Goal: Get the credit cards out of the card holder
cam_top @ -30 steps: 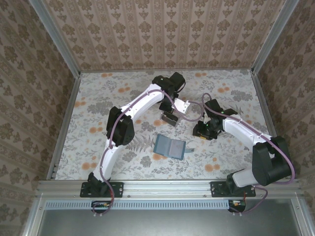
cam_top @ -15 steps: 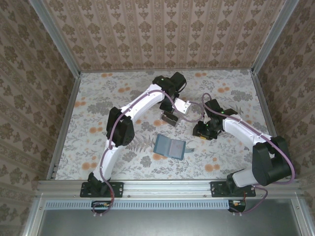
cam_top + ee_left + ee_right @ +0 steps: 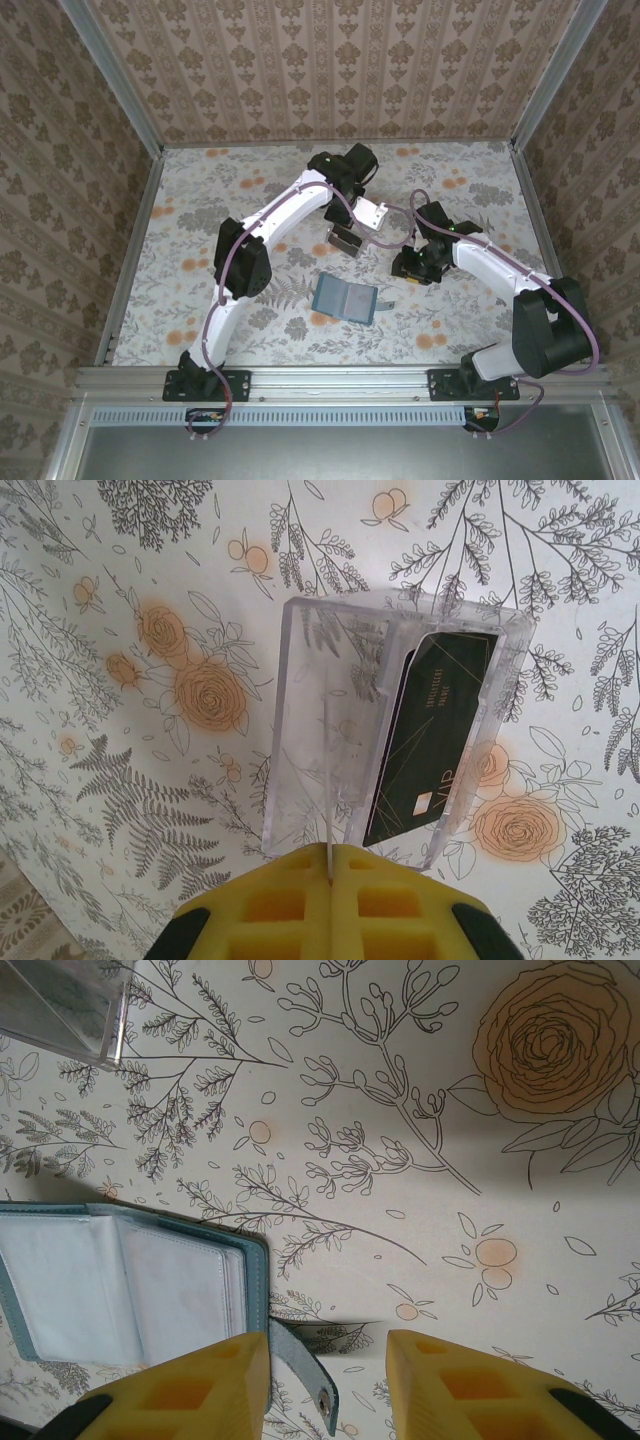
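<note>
I should turn my left gripper next, ease back with the pale card and release it into the tray's empty section [image 3: 312, 720], because the dark green card [image 3: 430, 740] fills the other one.
The teal card holder [image 3: 344, 298] lies open on the table, and its blue-grey sleeves [image 3: 120, 1280] look empty. Its strap tab [image 3: 305, 1370] sticks out between my right gripper's [image 3: 328, 1385] open fingers, close to the left one. In the top view, that right gripper [image 3: 413, 267] hovers just right of the holder. My left gripper [image 3: 330, 852] is shut on a thin pale credit card [image 3: 328, 780], seen edge-on. It holds this card over the left compartment of the transparent tray [image 3: 300, 680]. A dark green credit card [image 3: 430, 740] lies in the tray's right compartment.
The tray [image 3: 347, 238] stands under the left gripper, behind the holder, and its corner [image 3: 60, 1010] shows in the right wrist view. Floral tabletop [image 3: 200, 230] lies open to the left, with patterned walls on three sides.
The left arm's elbow has shifted very slightly. Nothing else has visibly moved.
</note>
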